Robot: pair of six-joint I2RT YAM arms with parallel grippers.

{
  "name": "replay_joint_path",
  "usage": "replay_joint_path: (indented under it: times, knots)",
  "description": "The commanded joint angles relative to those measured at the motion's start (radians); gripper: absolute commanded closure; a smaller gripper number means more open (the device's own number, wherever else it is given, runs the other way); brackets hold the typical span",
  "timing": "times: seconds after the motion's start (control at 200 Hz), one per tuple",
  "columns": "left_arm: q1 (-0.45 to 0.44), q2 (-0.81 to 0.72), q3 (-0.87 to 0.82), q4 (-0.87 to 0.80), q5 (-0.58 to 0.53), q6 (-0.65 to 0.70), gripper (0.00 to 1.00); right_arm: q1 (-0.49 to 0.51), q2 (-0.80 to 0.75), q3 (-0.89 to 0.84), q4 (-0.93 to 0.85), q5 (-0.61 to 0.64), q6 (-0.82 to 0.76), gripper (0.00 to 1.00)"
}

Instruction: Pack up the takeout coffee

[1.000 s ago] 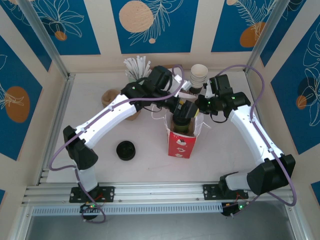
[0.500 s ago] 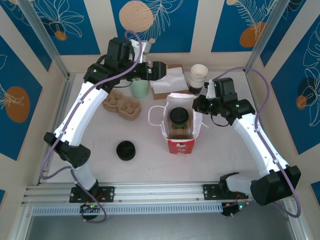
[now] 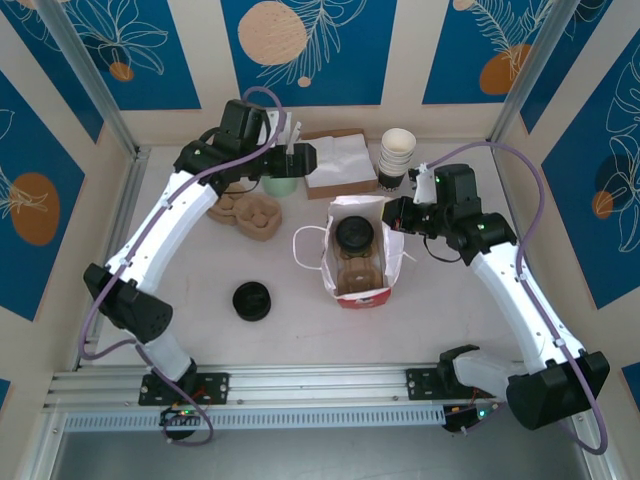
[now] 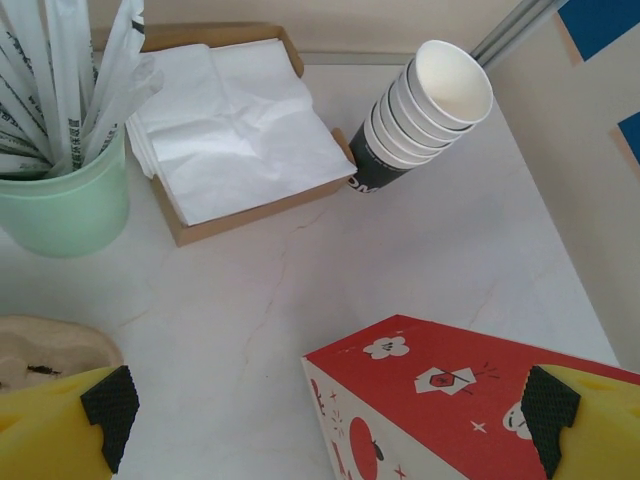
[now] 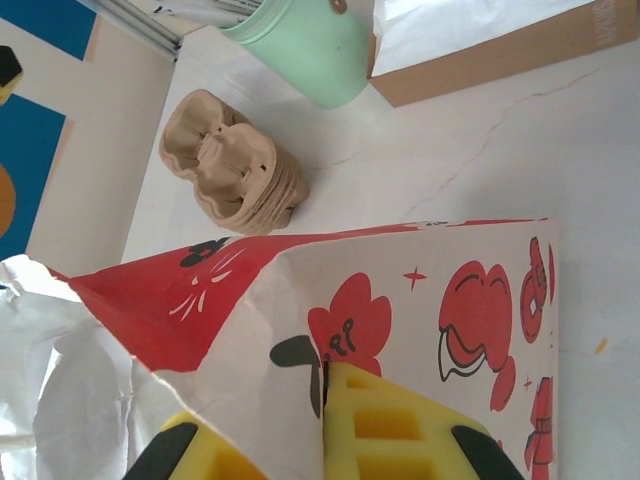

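The robot's right gripper will next move the whole bag [image 3: 362,290] by its pinched top edge down toward the table by the pulp cup carriers and let go of it.
The takeout coffee [image 3: 355,234] stands inside the open red-and-white paper bag [image 3: 362,290], and its round black lid faces up beside a brown carrier in the bag. My right gripper [image 3: 393,213] is shut on the bag's right top edge; in the right wrist view the yellow fingers [image 5: 400,440] pinch the bag's paper wall [image 5: 420,290]. My left gripper [image 3: 303,158] hangs open at the back left, away from the bag and next to the green cup. In the left wrist view the left gripper [image 4: 325,425] holds nothing, and the bag's red corner [image 4: 450,400] lies below it.
A green cup of wrapped straws [image 3: 280,182] [image 4: 60,200], a cardboard box of napkins [image 3: 335,160] [image 4: 230,130] and stacked lidless cups [image 3: 396,155] [image 4: 420,110] line the back. Pulp cup carriers [image 3: 247,212] [image 5: 235,170] sit left of the bag. A loose black lid [image 3: 252,300] lies front left.
My left gripper has left the bag's mouth and pulled away to the back left, open, with the coffee staying in the bag. The bag has shifted slightly. The right gripper keeps its hold.
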Motion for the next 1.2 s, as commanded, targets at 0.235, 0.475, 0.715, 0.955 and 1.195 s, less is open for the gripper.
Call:
replay_joint_path:
  times: [0.235,0.475,0.715,0.955,1.195]
  knots:
    - [0.027,-0.059,-0.063,0.031,-0.045,-0.019,0.01,0.006,-0.054,-0.042,0.093,-0.08,0.011,1.0]
    - [0.044,-0.057,-0.063,0.019,-0.108,-0.032,0.01,0.006,-0.022,-0.031,0.078,-0.052,0.043,1.0]
    - [0.075,-0.003,0.016,-0.039,-0.213,-0.069,0.01,0.004,0.082,0.01,0.13,-0.098,0.138,1.0]
    - [0.094,0.072,0.122,-0.065,-0.213,-0.072,0.01,0.015,0.198,0.084,0.11,-0.112,0.204,1.0]
    - [0.113,0.129,0.197,-0.085,-0.235,-0.054,0.01,0.064,0.268,0.119,0.129,-0.087,0.24,1.0]
